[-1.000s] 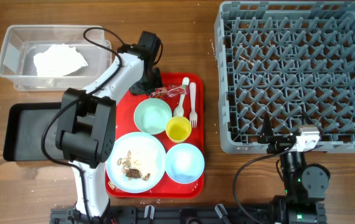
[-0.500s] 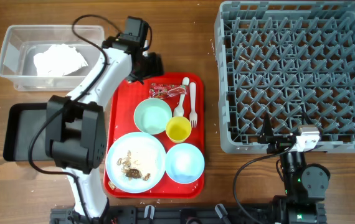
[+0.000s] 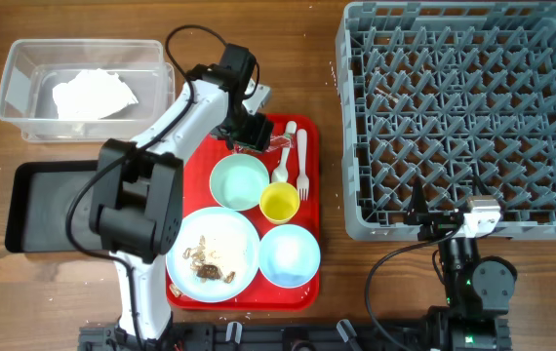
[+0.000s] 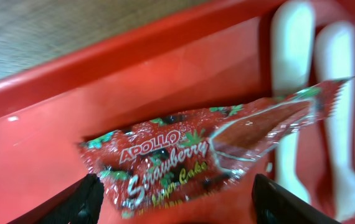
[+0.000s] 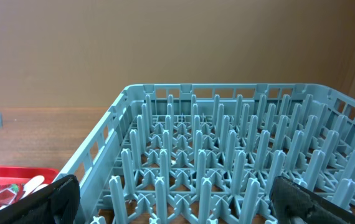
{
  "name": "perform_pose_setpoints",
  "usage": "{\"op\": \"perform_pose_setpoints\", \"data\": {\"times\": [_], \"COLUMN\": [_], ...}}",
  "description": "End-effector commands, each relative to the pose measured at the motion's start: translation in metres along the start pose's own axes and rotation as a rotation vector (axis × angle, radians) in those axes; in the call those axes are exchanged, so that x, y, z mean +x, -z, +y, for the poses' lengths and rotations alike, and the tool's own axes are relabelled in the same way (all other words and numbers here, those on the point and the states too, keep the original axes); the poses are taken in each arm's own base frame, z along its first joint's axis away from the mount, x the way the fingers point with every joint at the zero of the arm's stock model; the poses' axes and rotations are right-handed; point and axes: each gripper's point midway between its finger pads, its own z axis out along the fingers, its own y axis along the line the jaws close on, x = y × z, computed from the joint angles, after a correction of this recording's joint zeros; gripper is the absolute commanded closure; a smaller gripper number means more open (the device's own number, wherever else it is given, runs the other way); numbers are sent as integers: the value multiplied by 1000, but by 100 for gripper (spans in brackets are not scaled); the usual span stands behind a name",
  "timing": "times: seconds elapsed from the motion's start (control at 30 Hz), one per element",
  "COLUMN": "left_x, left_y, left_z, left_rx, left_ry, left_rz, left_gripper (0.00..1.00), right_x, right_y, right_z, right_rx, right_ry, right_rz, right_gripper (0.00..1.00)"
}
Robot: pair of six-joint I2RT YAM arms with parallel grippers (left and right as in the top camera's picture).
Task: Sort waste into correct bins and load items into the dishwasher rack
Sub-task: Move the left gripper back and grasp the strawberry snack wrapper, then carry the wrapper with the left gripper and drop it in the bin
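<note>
The left gripper next needs to move down onto the wrapper's lettered part (image 4: 170, 171), which lies flat below it, because the open fingers already span that part of the wrapper.
My left gripper (image 3: 249, 132) hovers open over the far end of the red tray. A red-and-white wrapper (image 4: 208, 155) lies flat on the tray floor just ahead of the two spread fingers (image 4: 90, 199); nothing is held. A crumpled white napkin (image 3: 93, 95) lies in the clear tub (image 3: 15, 83), with the black tray (image 3: 39, 195) in front of it. The pale blue plate (image 3: 244, 234) carries food scraps (image 3: 208, 261). Mint bowl (image 3: 239, 181), yellow cup (image 3: 279, 203), blue bowl (image 3: 289, 254), spoon (image 3: 284, 161) and fork (image 3: 302, 161) share the tray. My right gripper (image 5: 184, 208) is open, facing the grey rack (image 5: 227, 155).
The red tray (image 3: 307, 283) sits mid-table between the bins on the left and the rack (image 3: 463, 117) on the right. White utensil handles (image 4: 293, 93) lie right beside the wrapper. The left arm's cable loops above the tray's far edge.
The left gripper went from shut to open. It swung back toward the clear tub, then came forward and down over the wrapper at the tray's far end. The right arm stayed still.
</note>
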Motion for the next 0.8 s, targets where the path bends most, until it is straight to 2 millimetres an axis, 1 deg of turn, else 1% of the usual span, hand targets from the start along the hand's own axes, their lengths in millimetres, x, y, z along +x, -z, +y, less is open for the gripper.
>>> {"op": "perform_pose_setpoints", "data": {"times": [0.0,0.2,0.27,0.4,0.53,0.57,0.6,0.67,0.7,0.77], "left_x": [2,3,3,4,0,-1,-1,-3,-5,-7], "left_y": [-10,-16,-19,-31,-31,-31,-31,-30,-30,-30], "left_z": [-5,1,3,15,20,20,20,20,20,20], "left_rx": [11,-24,-36,-100,-136,-136,-136,-137,-136,-138], "left_ry": [-87,-109,-109,-113,-114,-114,-114,-98,-83,-64], "left_rz": [23,38,39,57,44,42,41,31,23,13], "left_gripper": [22,22,23,29,39,43,49,71,79,88], "right_x": [-2,-2,-2,-2,-2,-2,-2,-2,-2,-2], "right_y": [0,0,0,0,0,0,0,0,0,0], "right_z": [-2,-2,-2,-2,-2,-2,-2,-2,-2,-2], "right_rx": [10,10,10,10,10,10,10,10,10,10], "right_ry": [13,13,13,13,13,13,13,13,13,13], "right_rz": [-10,-10,-10,-10,-11,-10,-11,-10,-10,-10], "right_gripper": [0,0,0,0,0,0,0,0,0,0]}}
